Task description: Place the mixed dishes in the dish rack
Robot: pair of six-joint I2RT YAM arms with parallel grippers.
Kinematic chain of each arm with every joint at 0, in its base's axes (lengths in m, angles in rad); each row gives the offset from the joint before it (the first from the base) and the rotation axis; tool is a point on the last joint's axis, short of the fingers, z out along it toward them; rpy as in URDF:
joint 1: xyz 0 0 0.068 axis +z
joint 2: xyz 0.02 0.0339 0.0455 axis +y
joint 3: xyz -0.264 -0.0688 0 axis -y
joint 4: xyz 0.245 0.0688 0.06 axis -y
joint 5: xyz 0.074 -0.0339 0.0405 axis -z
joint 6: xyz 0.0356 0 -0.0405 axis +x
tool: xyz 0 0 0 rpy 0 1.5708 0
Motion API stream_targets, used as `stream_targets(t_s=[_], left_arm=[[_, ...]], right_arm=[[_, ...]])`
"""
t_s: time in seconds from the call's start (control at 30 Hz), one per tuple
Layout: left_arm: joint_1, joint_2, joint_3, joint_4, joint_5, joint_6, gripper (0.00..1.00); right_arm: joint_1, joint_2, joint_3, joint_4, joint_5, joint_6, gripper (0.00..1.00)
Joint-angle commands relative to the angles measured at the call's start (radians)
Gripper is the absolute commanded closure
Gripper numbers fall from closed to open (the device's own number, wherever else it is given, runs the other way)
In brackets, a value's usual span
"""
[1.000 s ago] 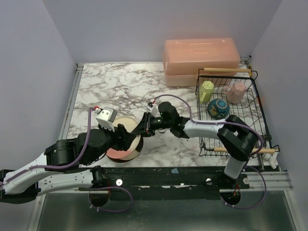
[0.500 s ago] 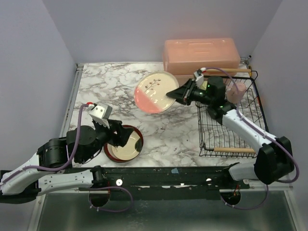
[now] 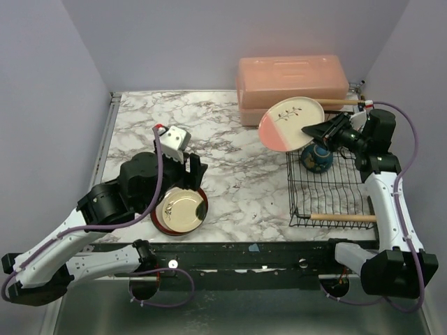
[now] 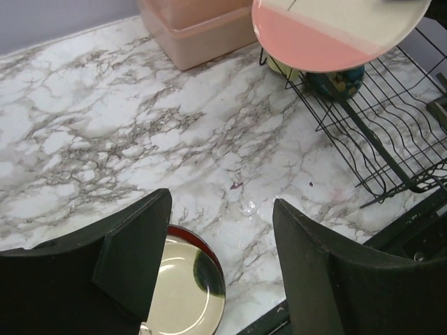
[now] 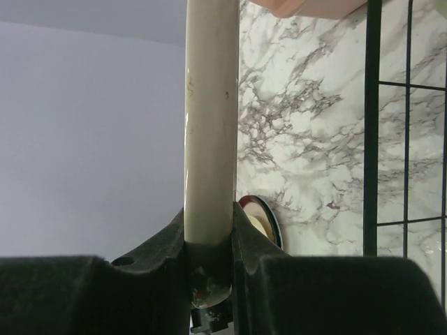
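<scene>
The right gripper turns and lowers back past the teal-blue bowl (image 3: 316, 158) next, as the rack's empty near end (image 3: 351, 195) lies below the gripper and toward my base.
My right gripper (image 3: 318, 131) is shut on the rim of the cream-and-pink floral plate (image 3: 292, 123) and holds it tilted in the air over the left end of the black wire dish rack (image 3: 335, 183). In the right wrist view the plate (image 5: 209, 118) stands edge-on between the fingers. The teal-blue bowl (image 3: 316, 158) sits in the rack. A sliver of the yellow-green mug (image 4: 279, 67) shows under the plate. The pink cup is hidden. The maroon-rimmed plate (image 3: 180, 211) lies on the marble near the front edge. My left gripper (image 3: 190, 174) is open and empty just above it.
A salmon-pink lidded box (image 3: 292, 80) stands at the back, against the rack's far end. The rack's near wooden handle (image 3: 342, 218) lies by the right arm's base. Purple walls close in the marble table (image 3: 230, 139) on three sides.
My right arm has carried the floral plate rightward from over the table's middle to over the rack. My left arm has lifted off the maroon-rimmed plate, which stays put.
</scene>
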Motion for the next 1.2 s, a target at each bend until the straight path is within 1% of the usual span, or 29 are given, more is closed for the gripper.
stream_targets(t_s=[0.0, 0.13, 0.23, 0.33, 0.4, 0.53, 0.63, 0.83, 1.03, 1.17], left_arm=[[0.112, 0.068, 0.082, 0.085, 0.202, 0.103, 0.32], [0.173, 0.150, 0.154, 0.103, 0.281, 0.143, 0.32], [0.198, 0.190, 0.171, 0.124, 0.332, 0.156, 0.32], [0.227, 0.206, 0.146, 0.158, 0.406, 0.154, 0.32], [0.237, 0.207, 0.121, 0.174, 0.430, 0.147, 0.32], [0.251, 0.184, 0.044, 0.213, 0.491, 0.124, 0.32], [0.258, 0.161, 0.010, 0.227, 0.534, 0.103, 0.32], [0.257, 0.111, -0.022, 0.246, 0.531, 0.097, 0.32], [0.248, 0.102, -0.030, 0.253, 0.525, 0.095, 0.31], [0.242, 0.100, -0.034, 0.255, 0.523, 0.098, 0.31]], right_arm=[[-0.039, -0.048, 0.155, -0.125, 0.033, -0.088, 1.00], [-0.060, -0.038, 0.223, -0.209, 0.182, -0.110, 1.00], [-0.073, -0.046, 0.244, -0.269, 0.287, -0.101, 1.00], [-0.092, -0.068, 0.251, -0.299, 0.344, -0.072, 1.00], [-0.093, -0.082, 0.280, -0.348, 0.431, -0.074, 1.00], [-0.093, -0.085, 0.377, -0.491, 0.619, -0.149, 1.00], [-0.093, -0.074, 0.414, -0.589, 0.679, -0.207, 1.00], [-0.093, -0.084, 0.374, -0.719, 0.714, -0.274, 1.00], [-0.093, -0.091, 0.364, -0.809, 0.897, -0.382, 1.00], [-0.093, -0.087, 0.330, -0.811, 0.965, -0.478, 1.00]])
